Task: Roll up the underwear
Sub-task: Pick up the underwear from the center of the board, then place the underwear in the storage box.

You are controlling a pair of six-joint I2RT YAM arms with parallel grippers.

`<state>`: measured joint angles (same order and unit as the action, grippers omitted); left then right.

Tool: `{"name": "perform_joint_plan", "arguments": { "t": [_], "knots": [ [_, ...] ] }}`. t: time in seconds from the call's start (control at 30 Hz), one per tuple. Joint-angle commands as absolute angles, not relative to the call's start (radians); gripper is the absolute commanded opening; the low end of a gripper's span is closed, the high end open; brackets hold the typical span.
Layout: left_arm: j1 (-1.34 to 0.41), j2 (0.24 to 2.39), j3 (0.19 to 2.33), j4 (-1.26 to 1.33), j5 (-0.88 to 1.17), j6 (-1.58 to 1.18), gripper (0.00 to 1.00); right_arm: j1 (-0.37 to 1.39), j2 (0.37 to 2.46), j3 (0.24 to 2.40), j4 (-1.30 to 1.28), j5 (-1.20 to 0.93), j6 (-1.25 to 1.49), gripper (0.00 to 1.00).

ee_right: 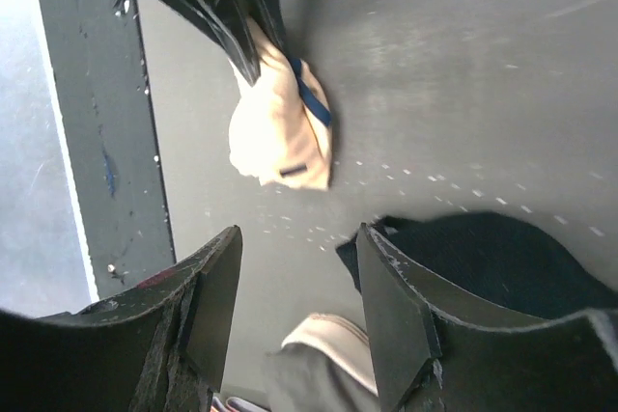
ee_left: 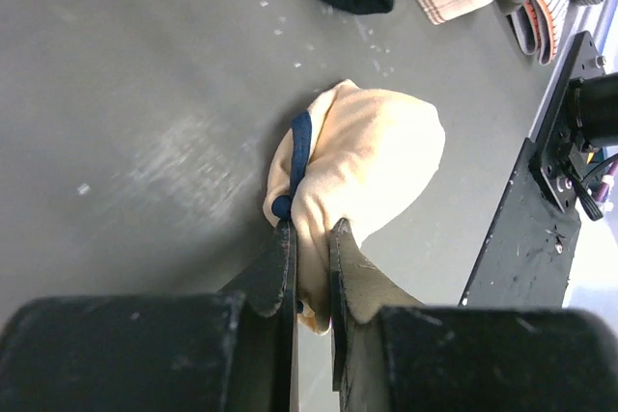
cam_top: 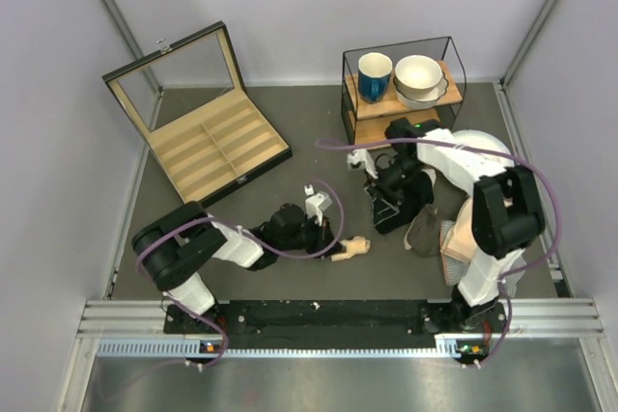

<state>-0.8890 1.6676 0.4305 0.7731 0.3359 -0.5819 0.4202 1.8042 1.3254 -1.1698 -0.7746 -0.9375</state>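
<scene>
My left gripper moves up, outward and left in the top view next, over the wooden box's far sections to release the bundle, as they're empty.
The underwear (cam_top: 353, 247) is a bunched beige-tan bundle with dark edging, lying on the grey table in front of centre. My left gripper (cam_top: 333, 243) is shut on its near end. In the left wrist view the fabric (ee_left: 372, 156) is pinched between the two fingers, with the gripper (ee_left: 311, 233) at its near edge. My right gripper (cam_top: 389, 211) is open and empty, hovering over the black garment (cam_top: 401, 211) to the right of the underwear. In the right wrist view the underwear (ee_right: 280, 127) lies beyond that open gripper (ee_right: 299, 238).
An open wooden box (cam_top: 208, 147) stands at the back left. A wire shelf (cam_top: 350, 94) at the back holds a blue mug (cam_top: 374, 74) and bowls (cam_top: 418, 74). A pile of other clothes (cam_top: 425, 231) with striped fabric (cam_top: 452, 250) lies right. A black rail (cam_top: 319, 315) runs along the front.
</scene>
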Motion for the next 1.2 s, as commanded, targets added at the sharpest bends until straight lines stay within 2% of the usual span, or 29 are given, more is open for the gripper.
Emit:
{"name": "perform_joint_plan", "arguments": {
  "t": [0.0, 0.13, 0.37, 0.5, 0.63, 0.87, 1.17],
  "knots": [
    [-0.819, 1.583, 0.373, 0.565, 0.308, -0.558, 0.0, 0.342, 1.695, 1.345, -1.14, -0.764, -0.917, 0.52],
    [-0.753, 1.476, 0.393, 0.467, 0.284, -0.519, 0.0, 0.301, 1.655, 1.324, -1.132, -0.793, -0.922, 0.52],
    [-0.608, 1.292, 0.561, 0.165, 0.177, -0.371, 0.0, 0.296, 1.612, 1.301, -1.126, -0.811, -0.934, 0.52],
    [-0.439, 1.24, 0.65, 0.051, 0.106, -0.31, 0.0, 0.296, 1.6, 1.286, -1.124, -0.822, -0.946, 0.52],
    [-0.296, 1.235, 0.759, 0.012, 0.153, -0.209, 0.0, 0.296, 1.592, 1.279, -1.124, -0.838, -0.95, 0.52],
    [-0.105, 1.445, 1.034, -0.121, 0.25, -0.023, 0.0, 0.296, 1.578, 1.272, -1.127, -0.856, -0.96, 0.52],
    [-0.008, 1.759, 1.331, -0.186, 0.238, 0.155, 0.0, 0.295, 1.572, 1.269, -1.126, -0.865, -0.962, 0.52]
  ]
}}
